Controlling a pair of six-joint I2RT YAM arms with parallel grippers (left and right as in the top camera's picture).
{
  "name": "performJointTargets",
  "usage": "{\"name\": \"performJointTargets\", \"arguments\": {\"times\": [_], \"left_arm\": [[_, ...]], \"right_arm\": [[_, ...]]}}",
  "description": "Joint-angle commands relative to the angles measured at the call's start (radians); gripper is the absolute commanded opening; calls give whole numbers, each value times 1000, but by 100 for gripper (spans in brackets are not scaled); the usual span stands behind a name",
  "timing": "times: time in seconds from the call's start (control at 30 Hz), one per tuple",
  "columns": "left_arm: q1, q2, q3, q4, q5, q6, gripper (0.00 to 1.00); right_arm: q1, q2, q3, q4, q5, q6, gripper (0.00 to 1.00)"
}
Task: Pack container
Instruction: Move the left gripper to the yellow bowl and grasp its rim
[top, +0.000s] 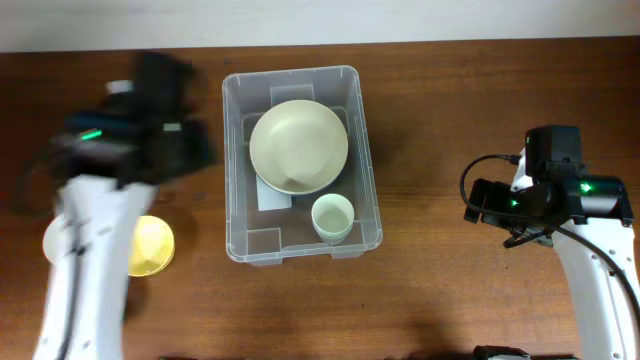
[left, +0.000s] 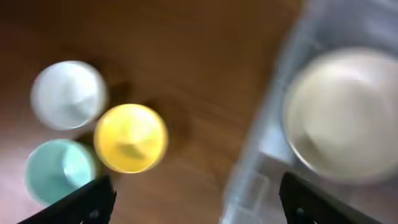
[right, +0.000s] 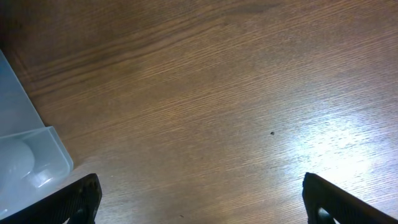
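My left gripper will next move down and back to the bowl's rim on the container side, because the yellow bowl (left: 130, 137) is still outside the container.
The clear container (top: 234, 200) stands at mid table. Inside it lie a cream bowl (top: 298, 147) and a small pale green cup (top: 332, 217). My left gripper (top: 185, 145) is blurred, left of the container, open and empty. In the left wrist view the gripper (left: 199, 208) hangs over bare wood between a yellow bowl (left: 130, 137) and the container's wall (left: 255, 180), with the cream bowl (left: 345, 115) at the right. My right gripper (top: 482, 202) is open and empty, right of the container. In its wrist view (right: 202, 202) only the container's corner (right: 37, 149) shows.
A white bowl (left: 68, 93) and a teal bowl (left: 56, 177) sit beside the yellow bowl (top: 152, 245) at the table's left, partly hidden under my left arm in the overhead view. Bare wood lies under the right gripper.
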Motion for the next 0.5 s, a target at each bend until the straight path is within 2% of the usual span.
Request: {"name": "performJointTargets", "arguments": {"times": [0.0, 0.1, 0.13, 0.23, 0.3, 0.37, 0.47], "left_arm": [[189, -20, -87, 14, 27, -34, 87], [233, -17, -243, 114, 42, -30, 87], [245, -17, -325, 174, 55, -30, 93], [278, -13, -507, 320, 99, -29, 93], [298, -8, -612, 435, 153, 24, 94], [311, 8, -690, 533, 186, 84, 94], [324, 51, -731, 576, 179, 86, 94]], "right_arm": [[8, 0, 0, 1, 8, -5, 99], [8, 0, 0, 1, 8, -5, 99], [8, 0, 0, 0, 8, -5, 99], [8, 0, 0, 0, 6, -6, 99], [8, 0, 0, 1, 5, -6, 99], [8, 0, 0, 1, 5, -6, 99], [8, 0, 0, 0, 5, -6, 99]]}}
